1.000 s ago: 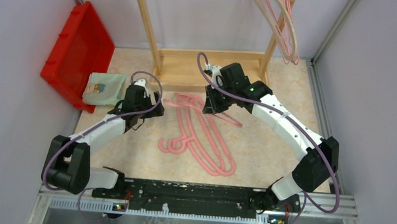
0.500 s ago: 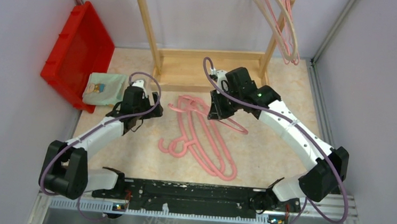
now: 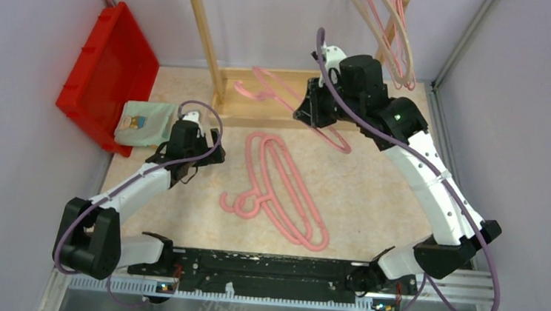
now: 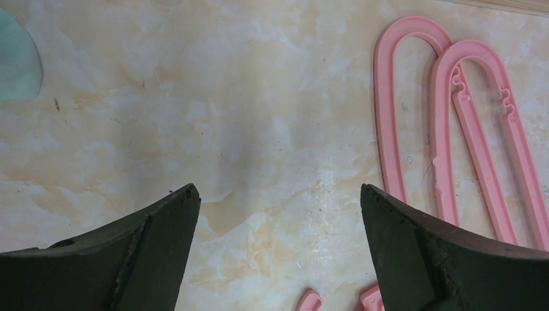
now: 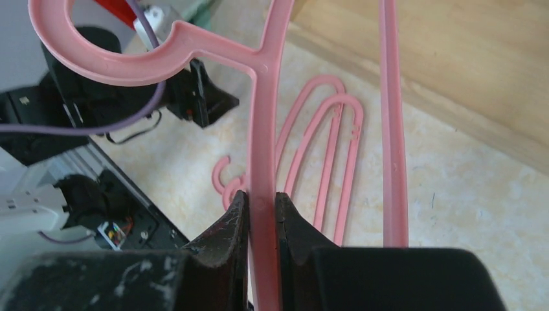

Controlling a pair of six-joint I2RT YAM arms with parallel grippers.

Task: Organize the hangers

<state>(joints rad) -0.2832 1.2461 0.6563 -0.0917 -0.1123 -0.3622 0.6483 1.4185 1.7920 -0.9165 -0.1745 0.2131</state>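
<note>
The robot's right gripper needs to go up and outward and let go of the thin pink hanger high between the rack's posts, because the rack rises above and outward of the gripper.
My right gripper (image 3: 312, 108) is shut on a pink hanger (image 3: 278, 85) and holds it in the air over the wooden rack base; in the right wrist view the jaws (image 5: 262, 202) pinch its arm (image 5: 264, 129) below the hook. Two pink hangers (image 3: 284, 193) lie stacked on the floor, also seen in the right wrist view (image 5: 324, 162) and the left wrist view (image 4: 447, 123). Several pink and beige hangers (image 3: 390, 31) hang on the rack at the top right. My left gripper (image 3: 213, 151) is open and empty, left of the floor hangers; its jaws (image 4: 278, 194) stand wide above bare floor.
A wooden rack (image 3: 213, 54) with a wooden base (image 3: 262, 102) stands at the back. A red bin (image 3: 109, 64) leans at the left wall, with a folded green cloth (image 3: 145, 121) beside it. Grey walls close in both sides.
My right gripper has lifted one pink hanger off the floor pile and carried it up and back toward the rack. The left arm has hardly moved.
</note>
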